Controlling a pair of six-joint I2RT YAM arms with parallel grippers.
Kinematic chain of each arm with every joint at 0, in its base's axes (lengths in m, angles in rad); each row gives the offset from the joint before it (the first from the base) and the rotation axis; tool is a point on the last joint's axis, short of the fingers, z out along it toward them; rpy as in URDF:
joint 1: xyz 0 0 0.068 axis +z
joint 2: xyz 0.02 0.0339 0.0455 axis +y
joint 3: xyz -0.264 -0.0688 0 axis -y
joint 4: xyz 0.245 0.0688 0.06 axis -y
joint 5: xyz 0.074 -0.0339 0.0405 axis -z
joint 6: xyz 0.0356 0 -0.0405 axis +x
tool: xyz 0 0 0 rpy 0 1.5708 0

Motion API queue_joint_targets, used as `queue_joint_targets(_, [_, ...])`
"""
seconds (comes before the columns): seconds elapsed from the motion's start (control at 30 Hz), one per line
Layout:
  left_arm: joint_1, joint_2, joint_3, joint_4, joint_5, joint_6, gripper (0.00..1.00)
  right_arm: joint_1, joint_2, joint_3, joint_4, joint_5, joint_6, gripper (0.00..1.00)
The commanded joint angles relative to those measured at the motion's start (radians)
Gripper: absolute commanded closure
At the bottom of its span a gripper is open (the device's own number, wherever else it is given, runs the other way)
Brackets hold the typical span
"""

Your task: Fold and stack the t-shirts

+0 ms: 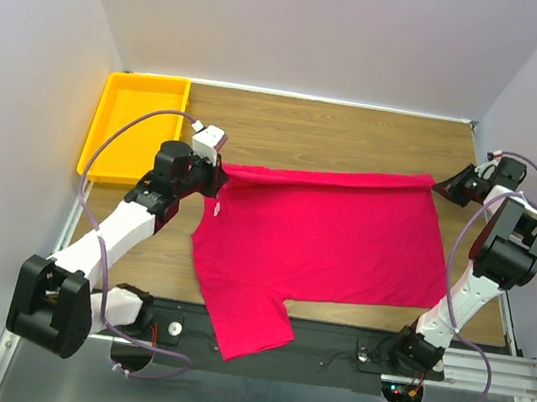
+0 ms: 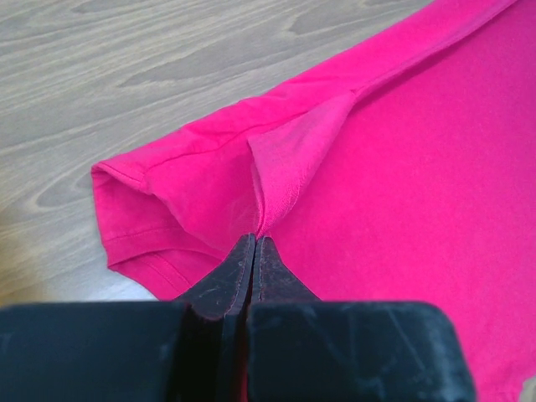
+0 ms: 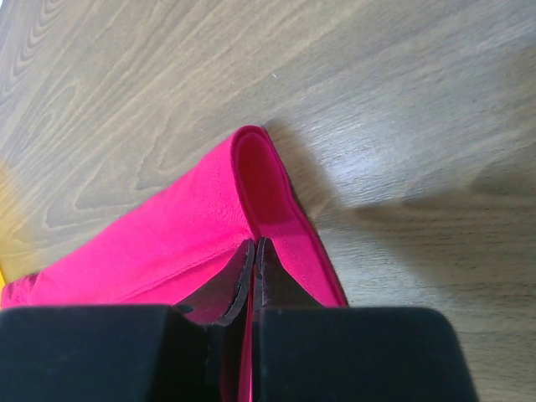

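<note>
My left gripper holds the pinched cloth, and its fingers are well above the t-shirt's flat body (image 1: 231, 205) (image 2: 311, 255). Next, it should move slightly back and down to release the cloth there.
The crimson-red t-shirt (image 1: 329, 235) lies spread across the wooden table, its far edge folded over in a narrow strip and one sleeve hanging over the near edge. My left gripper (image 1: 219, 180) is shut on the t-shirt (image 2: 402, 167) at its far left corner, by the folded sleeve; a pinch of cloth rises between the fingertips (image 2: 243, 260). At the far right corner my right gripper (image 1: 446, 187) is shut on the hem of the t-shirt (image 3: 167, 243), which curls up into a loop just beyond the fingertips (image 3: 272, 268).
A yellow plastic tray (image 1: 107, 131) stands at the far left corner of the table (image 1: 340, 126). White walls close in on the left, back and right. A black rail (image 1: 328, 346) with cables runs along the near edge.
</note>
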Motion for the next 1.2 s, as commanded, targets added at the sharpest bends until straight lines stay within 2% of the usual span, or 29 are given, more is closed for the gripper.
queue_joint_targets(0.0, [-0.016, -0.025, -0.017, 0.000, 0.020, -0.024, 1.00, 0.002, 0.019, 0.028, 0.013, 0.000, 0.000, 0.99])
queue_joint_targets(0.33, [-0.032, 0.024, -0.007, -0.004, -0.019, -0.030, 1.00, 0.002, 0.004, -0.008, 0.012, -0.001, -0.030, 0.98])
queue_joint_targets(1.17, [-0.045, -0.008, -0.016, -0.017, -0.051, -0.022, 1.00, -0.008, -0.016, -0.048, 0.012, -0.010, -0.055, 0.97])
